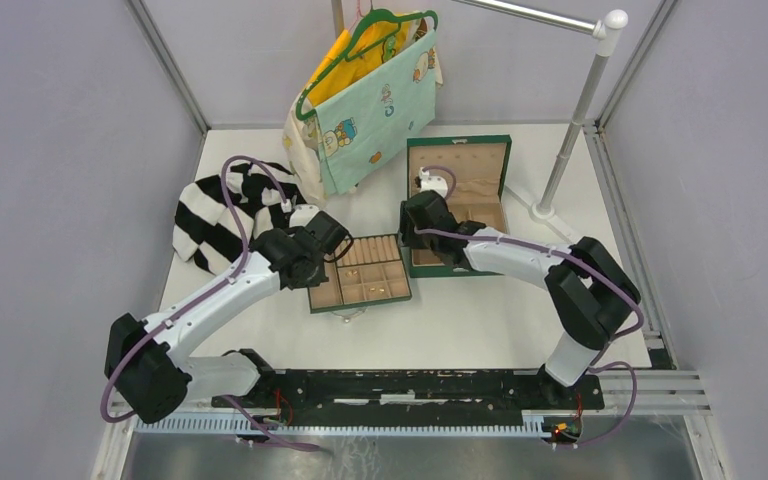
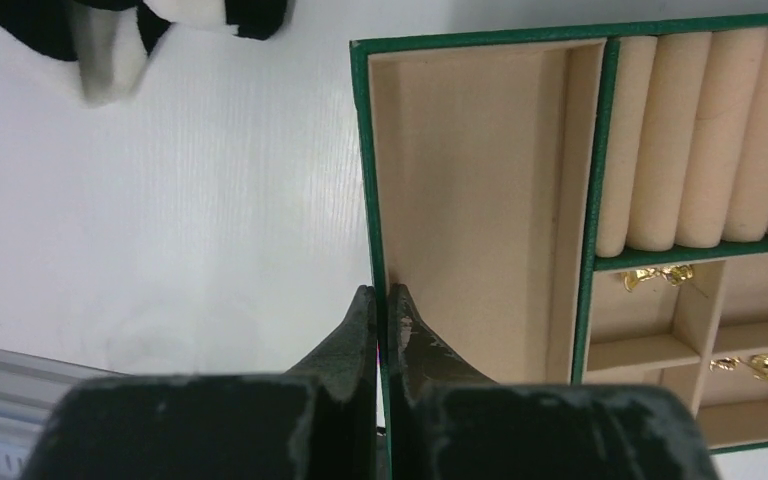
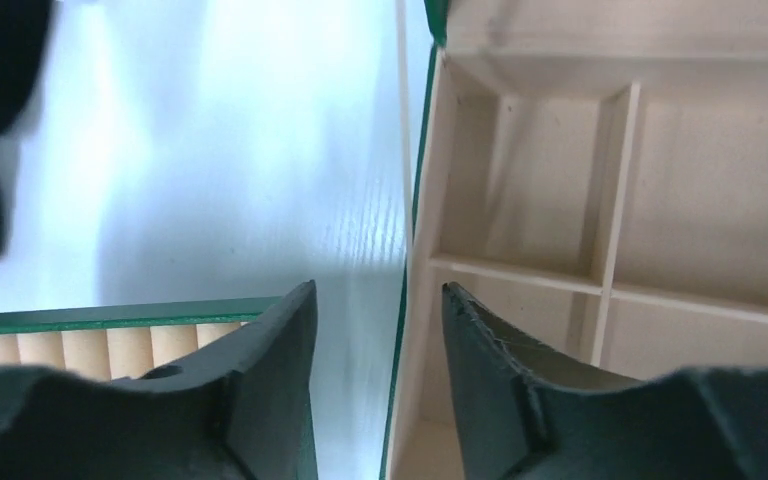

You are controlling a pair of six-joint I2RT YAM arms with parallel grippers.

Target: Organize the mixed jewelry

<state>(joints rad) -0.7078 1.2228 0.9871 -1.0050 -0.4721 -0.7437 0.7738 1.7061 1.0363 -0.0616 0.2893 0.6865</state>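
I should lift the tray [image 1: 360, 290] over the side of the open green box [image 1: 458, 205], right of my left gripper in the top view, lower it inside and release.
A tan divided tray [image 2: 480, 190] with a green rim lies mid-table, and tiny gold jewelry pieces [image 2: 658, 275] [image 2: 750, 365] rest in its small compartments. My left gripper [image 2: 381, 295] is shut on the tray's left wall, one finger on each side; from above it [image 1: 320, 268] sits at the tray's [image 1: 360, 290] left edge. The green box [image 1: 458, 205] stands open to the right. My right gripper [image 3: 378, 290] is open and straddles the box's left wall [image 3: 405, 260] with nothing held. From above the right gripper [image 1: 415, 228] is at that wall.
A black-and-white striped garment [image 1: 225, 215] lies left of the tray. A hanger with bright fabric pieces [image 1: 375, 90] hangs at the back from a white rack pole [image 1: 570, 140]. The tray's corner [image 3: 110, 318] lies close to the box.
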